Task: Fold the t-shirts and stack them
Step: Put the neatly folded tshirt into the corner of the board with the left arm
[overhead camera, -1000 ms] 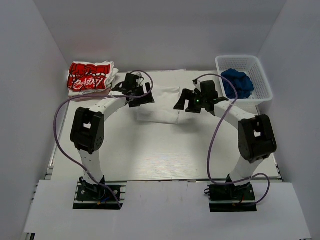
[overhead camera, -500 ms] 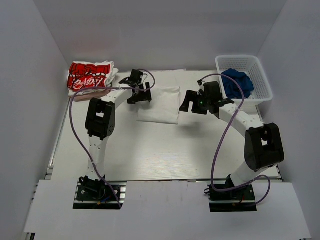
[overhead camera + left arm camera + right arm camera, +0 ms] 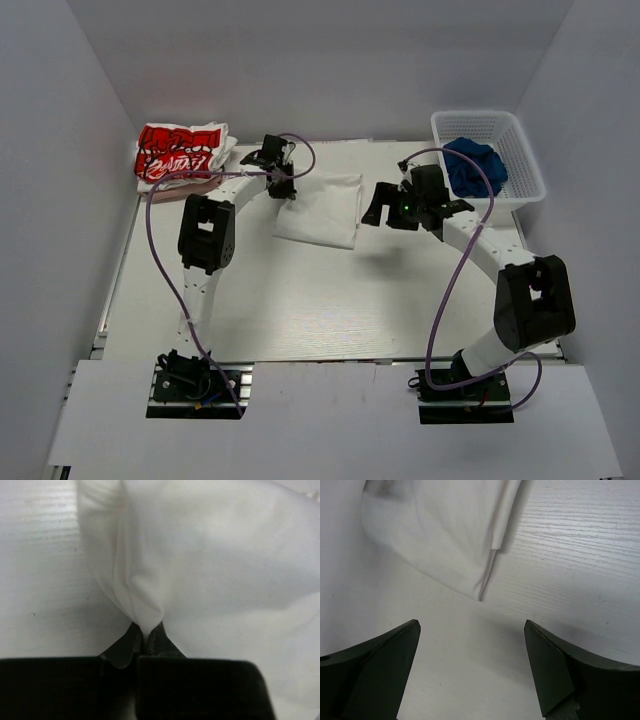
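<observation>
The white t-shirt [image 3: 322, 208] needs to be lifted by my left gripper, moved to the left in the top view and let go on top of the red-and-black printed t-shirt [image 3: 178, 152], which is already folded there.
A folded plain white t-shirt [image 3: 322, 208] lies at the back middle of the table. My left gripper [image 3: 284, 189] is at its back-left corner, shut on a pinch of the white cloth. The left wrist view has that fold of white t-shirt [image 3: 215, 555] running down between my left gripper's [image 3: 147, 639] closed jaws. My right gripper [image 3: 381, 213] hovers open just right of the shirt, touching nothing. Seen from the right wrist, the right gripper [image 3: 471, 626] holds nothing and the shirt's corner [image 3: 445, 535] lies ahead of it. The red-printed white t-shirt [image 3: 178, 152] sits folded at the back left.
A white basket [image 3: 524, 158] at the back right holds a crumpled blue cloth [image 3: 474, 166]. Both arms' purple cables loop over the table's sides. White walls enclose the table on the left, back and right.
My left gripper has reached to the white shirt's back-left corner and shut on it. The shirt has skewed slightly. My right gripper has drawn a little to the right, still open.
</observation>
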`<state>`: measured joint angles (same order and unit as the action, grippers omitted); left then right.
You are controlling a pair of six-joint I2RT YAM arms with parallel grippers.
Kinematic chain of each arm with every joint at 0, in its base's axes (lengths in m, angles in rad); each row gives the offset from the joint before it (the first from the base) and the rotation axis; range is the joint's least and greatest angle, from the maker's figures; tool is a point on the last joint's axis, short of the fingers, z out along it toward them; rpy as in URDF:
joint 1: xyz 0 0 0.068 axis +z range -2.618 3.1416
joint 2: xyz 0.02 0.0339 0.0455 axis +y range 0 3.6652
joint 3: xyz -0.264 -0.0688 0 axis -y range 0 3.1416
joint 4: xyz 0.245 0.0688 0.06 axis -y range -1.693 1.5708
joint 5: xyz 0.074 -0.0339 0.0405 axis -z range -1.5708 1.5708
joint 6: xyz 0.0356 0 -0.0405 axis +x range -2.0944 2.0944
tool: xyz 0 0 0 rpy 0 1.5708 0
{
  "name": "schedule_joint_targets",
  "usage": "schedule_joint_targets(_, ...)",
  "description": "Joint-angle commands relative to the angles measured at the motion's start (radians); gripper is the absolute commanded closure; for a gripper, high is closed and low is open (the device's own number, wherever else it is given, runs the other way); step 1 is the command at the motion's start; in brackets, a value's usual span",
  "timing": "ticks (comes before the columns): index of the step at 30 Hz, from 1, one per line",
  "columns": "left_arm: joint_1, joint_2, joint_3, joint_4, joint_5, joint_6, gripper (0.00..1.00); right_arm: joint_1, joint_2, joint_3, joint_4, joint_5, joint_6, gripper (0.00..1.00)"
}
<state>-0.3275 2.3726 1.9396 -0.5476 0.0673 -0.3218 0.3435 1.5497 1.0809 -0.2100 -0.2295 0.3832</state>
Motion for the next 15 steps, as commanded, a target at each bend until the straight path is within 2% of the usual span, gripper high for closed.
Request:
schedule_joint_targets(1, -0.002, 0.082, 0.079, -0.077, 0.003, 0.064, 1.00, -0.003, -0.043, -0.018, 0.017, 0.012, -0.026, 0.10)
schedule_joint_targets(5, -0.002, 0.067, 0.124, -0.089, -0.143, 0.124, 1.00, -0.003, -0.072, -0.041, 0.031, 0.016, -0.036, 0.10)
schedule_joint_targets(10, -0.002, -0.114, 0.085, -0.017, -0.334, 0.278, 1.00, 0.000, -0.102, -0.076, 0.052, 0.039, -0.043, 0.10)
schedule_joint_targets(12, -0.002, -0.180, 0.026, 0.049, -0.348, 0.340, 1.00, 0.000, -0.105, -0.087, 0.067, 0.039, -0.047, 0.10)
schedule_joint_targets(15, -0.002, -0.259, 0.013, 0.042, -0.389, 0.432, 1.00, 0.002, -0.094, -0.087, 0.058, 0.030, -0.044, 0.10)
